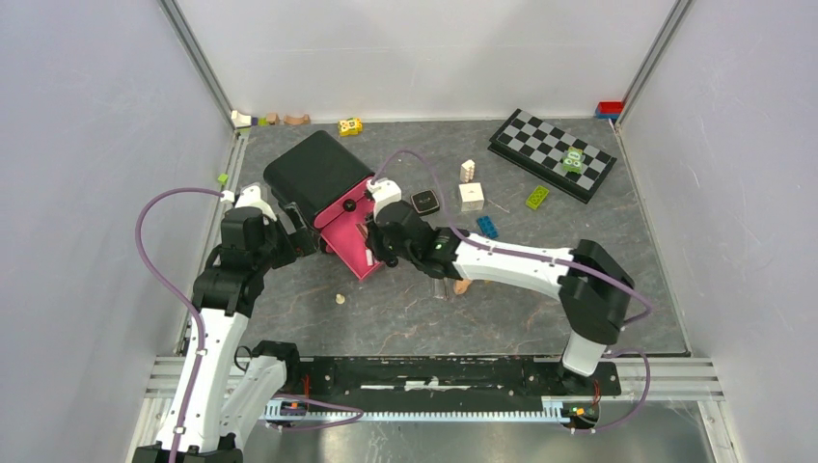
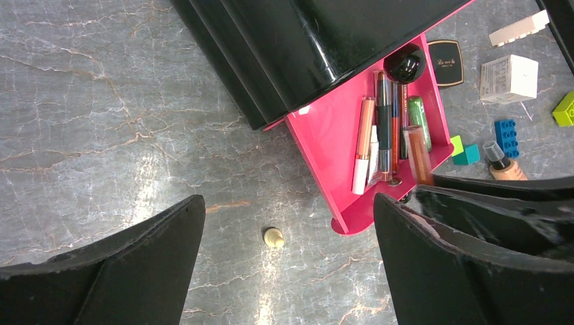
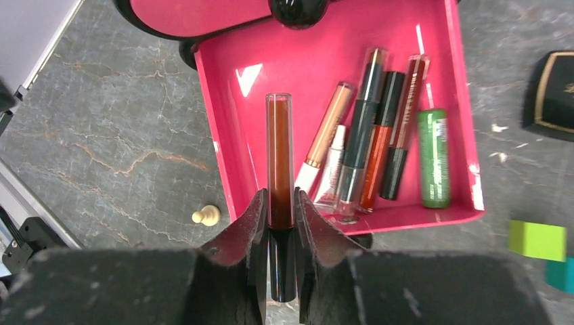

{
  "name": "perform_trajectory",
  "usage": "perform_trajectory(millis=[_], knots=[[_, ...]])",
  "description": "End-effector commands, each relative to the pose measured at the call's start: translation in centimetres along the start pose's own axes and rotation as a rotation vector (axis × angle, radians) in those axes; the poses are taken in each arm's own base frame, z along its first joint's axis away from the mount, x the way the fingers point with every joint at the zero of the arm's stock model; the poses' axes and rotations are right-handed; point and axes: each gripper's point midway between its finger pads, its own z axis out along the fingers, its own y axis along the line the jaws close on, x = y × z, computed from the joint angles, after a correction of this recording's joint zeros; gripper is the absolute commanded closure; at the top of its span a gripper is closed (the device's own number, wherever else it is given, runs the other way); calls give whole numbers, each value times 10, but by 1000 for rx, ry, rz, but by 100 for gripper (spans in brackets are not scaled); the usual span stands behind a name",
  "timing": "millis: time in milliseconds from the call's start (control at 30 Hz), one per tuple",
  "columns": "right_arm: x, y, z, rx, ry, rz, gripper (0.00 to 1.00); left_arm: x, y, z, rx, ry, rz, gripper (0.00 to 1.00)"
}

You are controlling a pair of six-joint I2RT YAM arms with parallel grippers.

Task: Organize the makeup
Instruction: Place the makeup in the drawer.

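Note:
My right gripper comes down next, moving left in the top view, to release the brown lip-gloss tube, since the drawer's bare pink bottom lies below on that side.
My right gripper (image 3: 279, 203) is shut on a brown lip-gloss tube (image 3: 279, 156), holding it by its black cap end. The tube hangs over the left part of the pink drawer (image 3: 237, 135), which is pulled out of the black organizer box (image 1: 316, 174). Several tubes lie side by side in the drawer, among them a green tube (image 3: 433, 159). A black square compact (image 1: 424, 202) lies on the table right of the drawer. A foundation bottle (image 2: 504, 164) lies right of the drawer. My left gripper (image 2: 290, 223) hangs open over bare table beside the drawer's front left corner.
A cream chess pawn (image 2: 273, 237) lies on the table below the left gripper. A chessboard (image 1: 552, 152) sits at the back right. A white cube (image 1: 471, 196), a blue brick (image 1: 487, 227) and a green brick (image 1: 536, 197) lie right of the drawer. Small toys (image 1: 350, 126) line the back wall.

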Motion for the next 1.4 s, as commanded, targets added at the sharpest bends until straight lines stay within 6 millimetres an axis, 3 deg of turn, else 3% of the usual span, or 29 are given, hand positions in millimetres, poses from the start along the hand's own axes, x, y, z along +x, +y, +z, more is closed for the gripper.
perform_trajectory(millis=[0, 300, 700, 1367], knots=[[-21, 24, 17, -63, -52, 102, 94, -8, -5, -2, 20, -34, 10, 0], [-14, 29, 45, -57, -61, 148, 94, -8, -5, -2, 23, -31, 11, 0], [1, 22, 73, -16, -79, 174, 91, -7, -5, -1, 22, -26, 13, 0], [22, 14, 89, 9, -50, 129, 80, -7, -4, -2, 21, -30, 11, 0]])
